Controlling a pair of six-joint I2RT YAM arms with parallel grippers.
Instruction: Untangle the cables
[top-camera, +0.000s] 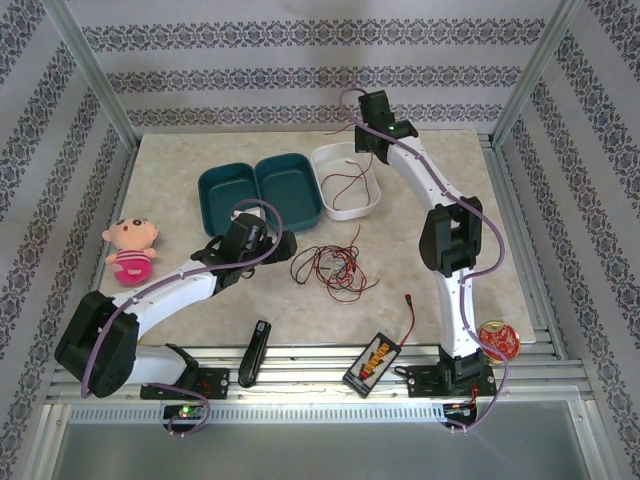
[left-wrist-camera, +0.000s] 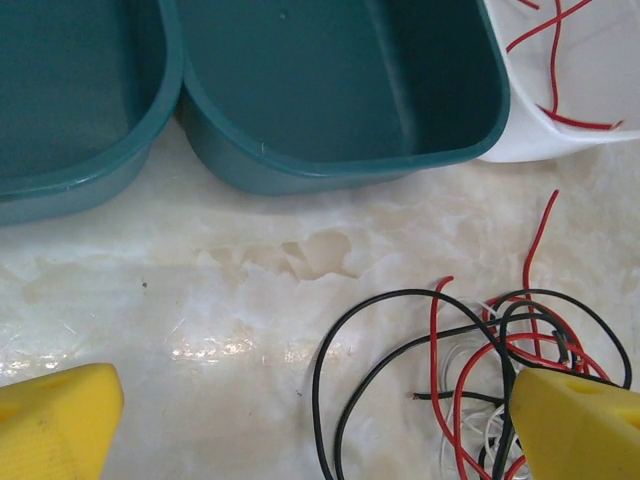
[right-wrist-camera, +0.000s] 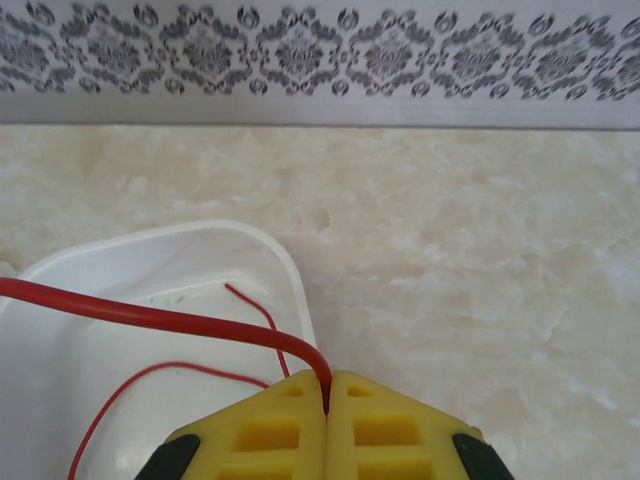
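Note:
The red cable (right-wrist-camera: 150, 315) goes back and down with my right gripper next, for release in the white tray below and back of it, where pieces of red cable rest.
A tangle of thin black (left-wrist-camera: 385, 303), red (left-wrist-camera: 436, 345) and white (left-wrist-camera: 487, 432) cables lies on the marble tabletop (top-camera: 330, 268), just right of my left gripper (top-camera: 288, 244). That gripper (left-wrist-camera: 315, 430) hovers open over the tangle's left edge; its right finger (left-wrist-camera: 575, 425) covers part of the pile, and nothing sits between the jaws. At the back, my right gripper (right-wrist-camera: 326, 395) is shut on a red cable (right-wrist-camera: 150, 315). This cable trails down into the white tray (right-wrist-camera: 290, 265), seen from above as a loose red strand (top-camera: 352, 180) below the gripper (top-camera: 366, 142).
Two teal bins (top-camera: 225, 195) (top-camera: 290, 185) stand side by side left of the white tray (top-camera: 325, 160). A plush doll (top-camera: 130, 250) sits at the left. A black tool (top-camera: 255, 352), a black-and-yellow box (top-camera: 372, 362) and a red tin (top-camera: 497, 340) lie near the front edge.

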